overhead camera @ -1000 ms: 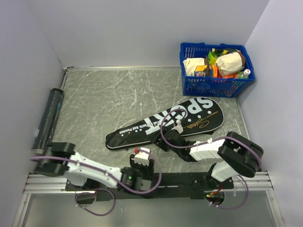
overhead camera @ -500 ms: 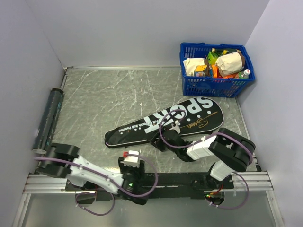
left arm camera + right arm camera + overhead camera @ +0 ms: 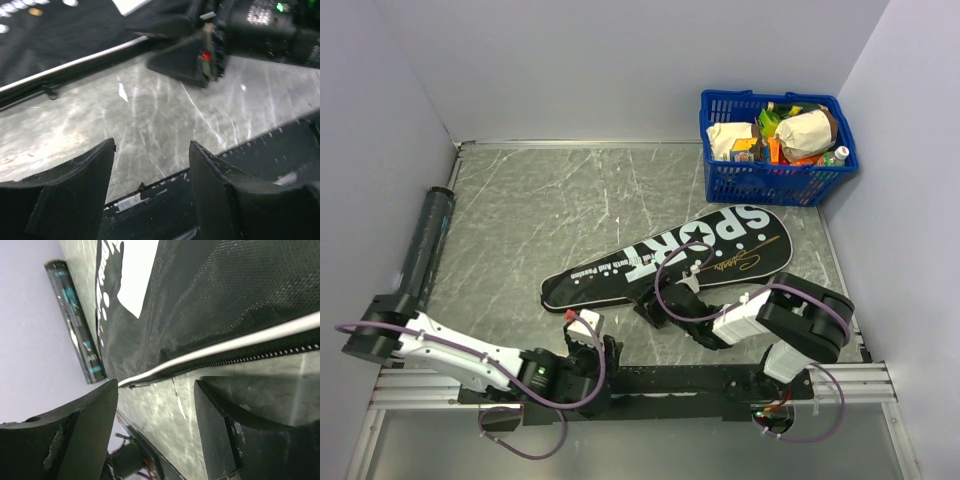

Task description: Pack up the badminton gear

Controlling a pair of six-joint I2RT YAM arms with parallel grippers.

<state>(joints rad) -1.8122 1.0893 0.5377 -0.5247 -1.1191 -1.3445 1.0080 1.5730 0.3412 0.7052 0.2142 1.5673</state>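
The bag's white-piped edge (image 3: 629, 298) (image 3: 157, 370) lies just ahead of the right gripper's open fingers, so the right gripper will next slide outward, low over the table, and close with its fingers on both sides of it.
The black racket-shaped bag (image 3: 670, 258) lettered "SPORT" lies slantwise in the middle of the table. It also shows in the right wrist view (image 3: 225, 295) and in the left wrist view (image 3: 45, 45). Its white-piped zipper edge faces the arms. The long dark tube (image 3: 425, 245) lies along the left wall and shows in the right wrist view (image 3: 75, 322). My right gripper (image 3: 652, 305) (image 3: 156, 387) is open and empty, low over the table just beside the bag's near edge. My left gripper (image 3: 603, 348) (image 3: 152, 147) is open and empty, low by the front rail. Rackets and shuttlecocks are out of view.
A blue plastic basket (image 3: 775, 185) full of groceries stands at the back right corner. Grey walls close in the left, back and right sides. The black mounting rail (image 3: 670, 378) runs along the near edge. The right gripper's body (image 3: 210, 50) shows ahead of the left one.
My left arm has pulled back toward the near left, with its gripper now low by the rail. My right gripper has slid slightly left along the bag's near edge.
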